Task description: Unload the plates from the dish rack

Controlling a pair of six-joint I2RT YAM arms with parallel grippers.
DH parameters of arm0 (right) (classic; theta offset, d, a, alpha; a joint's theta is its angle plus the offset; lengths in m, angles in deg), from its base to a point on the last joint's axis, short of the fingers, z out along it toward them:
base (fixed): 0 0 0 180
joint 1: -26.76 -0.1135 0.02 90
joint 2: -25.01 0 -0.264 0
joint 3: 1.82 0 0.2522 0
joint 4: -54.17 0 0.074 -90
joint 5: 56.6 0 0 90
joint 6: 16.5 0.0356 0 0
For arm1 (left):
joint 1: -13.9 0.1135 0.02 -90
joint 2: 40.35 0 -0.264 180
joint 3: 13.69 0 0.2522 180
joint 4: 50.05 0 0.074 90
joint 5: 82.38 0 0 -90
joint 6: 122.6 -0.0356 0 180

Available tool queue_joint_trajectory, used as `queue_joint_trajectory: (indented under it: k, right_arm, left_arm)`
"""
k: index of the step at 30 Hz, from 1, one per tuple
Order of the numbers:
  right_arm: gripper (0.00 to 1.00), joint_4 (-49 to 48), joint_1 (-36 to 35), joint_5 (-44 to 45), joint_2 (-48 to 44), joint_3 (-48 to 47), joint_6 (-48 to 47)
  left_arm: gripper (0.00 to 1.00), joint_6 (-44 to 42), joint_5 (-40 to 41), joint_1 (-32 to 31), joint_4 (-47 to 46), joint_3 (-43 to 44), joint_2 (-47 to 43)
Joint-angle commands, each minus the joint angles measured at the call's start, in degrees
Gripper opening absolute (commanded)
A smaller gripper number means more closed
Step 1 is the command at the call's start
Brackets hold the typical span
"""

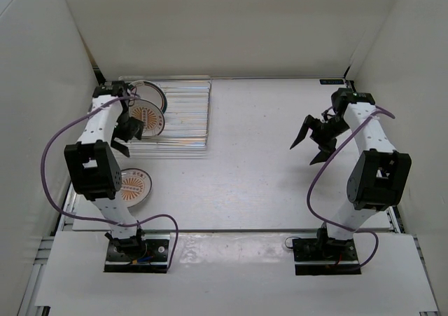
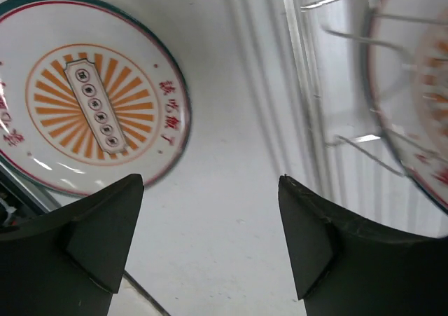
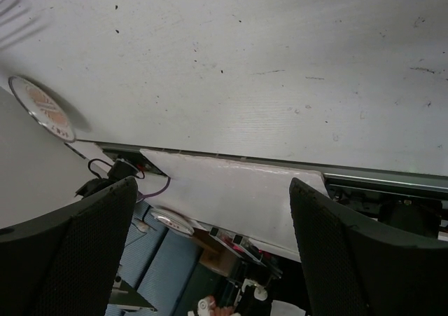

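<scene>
Next, my left gripper moves outward to the front sunburst plate's far rim (image 1: 136, 101) and turns its fingers astride it, since the plate overlaps the dark-rimmed plate.
The silver wire dish rack (image 1: 178, 113) stands at the back left. Two plates lean in its left end: a dark-rimmed one (image 1: 151, 92) behind and an orange sunburst one (image 1: 149, 117) in front. Another sunburst plate (image 1: 133, 183) lies flat on the table near the left arm. My left gripper (image 1: 126, 139) is open and empty, just off the rack's front left corner. In the left wrist view it (image 2: 210, 186) hangs over bare table, with the flat plate (image 2: 91, 99) to its left and the rack (image 2: 308, 85) with a plate (image 2: 420, 120) to its right. My right gripper (image 1: 310, 146) is open and empty at mid right.
White walls close in the table on the left, back and right. The table's near edge runs under the right gripper (image 3: 210, 190) in the right wrist view, with the flat plate (image 3: 42, 107) far off at the left.
</scene>
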Motion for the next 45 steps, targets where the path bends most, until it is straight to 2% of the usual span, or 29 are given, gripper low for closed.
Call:
queue_joint_trajectory:
  k: [1,5,7,8,10,11,12,15,16,17,22,30,45]
  right_arm:
    - [0.90,-0.1,0.5,-0.2,-2.6,0.1,0.2]
    - [0.90,-0.3,0.6,-0.8,-2.3,-0.1,0.3]
    - [0.90,-0.3,0.5,-0.9,-2.1,0.0,0.2]
    - [0.90,-0.4,0.5,-1.3,-1.9,0.0,0.2]
    - [0.90,-0.4,0.5,-1.3,-2.0,0.1,0.0]
    - [0.90,-0.3,0.5,-1.2,-1.9,0.0,0.0]
    - [0.90,-0.3,0.5,-1.2,-2.0,-0.3,0.0]
    - [0.90,-0.3,0.5,-1.0,-2.2,-0.1,-0.2]
    - [0.90,-0.2,0.5,-1.0,-2.4,-0.1,-0.3]
    - [0.90,-0.3,0.5,-1.1,-2.4,-0.1,0.0]
    - [0.90,-0.4,0.5,-1.0,-3.0,0.3,-0.3]
    - [0.90,-1.0,0.6,-0.2,-4.0,0.4,-0.8]
    - [0.90,-2.3,2.0,-0.9,-4.7,1.6,0.0]
  left_arm:
    - [0.89,0.3,-0.2,0.6,21.4,9.1,-5.2]
    - [0.89,0.6,-5.9,2.2,17.5,16.9,-6.1]
    - [0.90,0.2,-14.0,3.6,8.4,14.4,-8.2]
    - [0.92,2.1,-21.7,5.0,-4.7,8.0,-8.9]
    - [0.94,5.3,-33.4,6.7,-13.0,4.2,-10.6]
    - [0.94,9.0,-34.3,6.6,-21.5,2.7,-10.5]
    - [0.95,9.6,-34.6,6.3,-22.9,2.0,-9.9]
    - [0.95,9.3,-34.1,6.4,-20.7,9.3,-5.9]
    - [0.95,9.3,-34.1,6.3,-19.5,11.1,-1.7]
    - [0.95,9.0,-34.1,6.4,-17.3,15.9,-0.4]
    - [0.96,7.4,-33.5,6.5,-16.3,23.2,7.7]
    - [0.96,6.2,-32.5,7.5,-17.0,20.7,9.5]
    - [0.69,4.0,-35.0,9.2,-17.9,16.0,9.9]
